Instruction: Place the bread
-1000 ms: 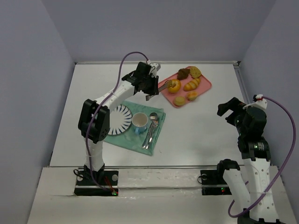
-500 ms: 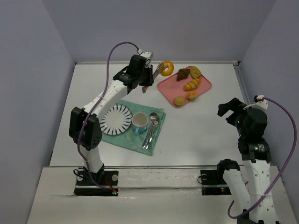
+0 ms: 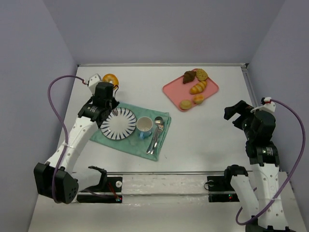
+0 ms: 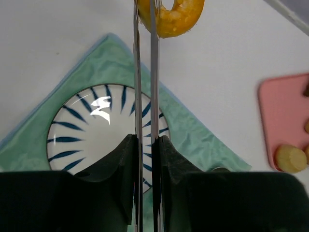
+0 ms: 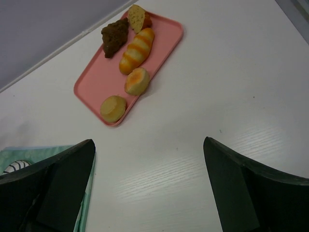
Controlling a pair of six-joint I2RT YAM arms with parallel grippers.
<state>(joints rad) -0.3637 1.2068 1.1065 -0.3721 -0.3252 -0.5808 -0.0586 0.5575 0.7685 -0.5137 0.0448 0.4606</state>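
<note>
The tongs (image 4: 153, 72) go back and down with my left gripper for release next, since the blue-striped white plate lies below the gripper and back from the bread.
A golden ring-shaped bread (image 3: 110, 79) (image 4: 176, 17) hangs pinched at the tip of thin metal tongs (image 4: 153, 72). My left gripper (image 3: 106, 95) (image 4: 145, 141) is shut on those tongs, above the far edge of the blue-striped white plate (image 3: 118, 123) (image 4: 91, 135). The bread sits past the plate's far rim, over bare table beyond the green cloth (image 3: 130, 141) (image 4: 193, 130). My right gripper (image 3: 236, 113) (image 5: 149, 145) stands open and empty at the right side of the table.
A pink tray (image 3: 212, 90) (image 5: 94, 87) at the back right holds several other breads. A cup (image 3: 144, 125), a spoon and a fork (image 3: 155, 136) lie on the cloth right of the plate. Walls close the left, right and back.
My left arm has swung left, away from the pink tray, carrying the ring bread in the tongs to the far side of the plate. The right arm has not moved.
</note>
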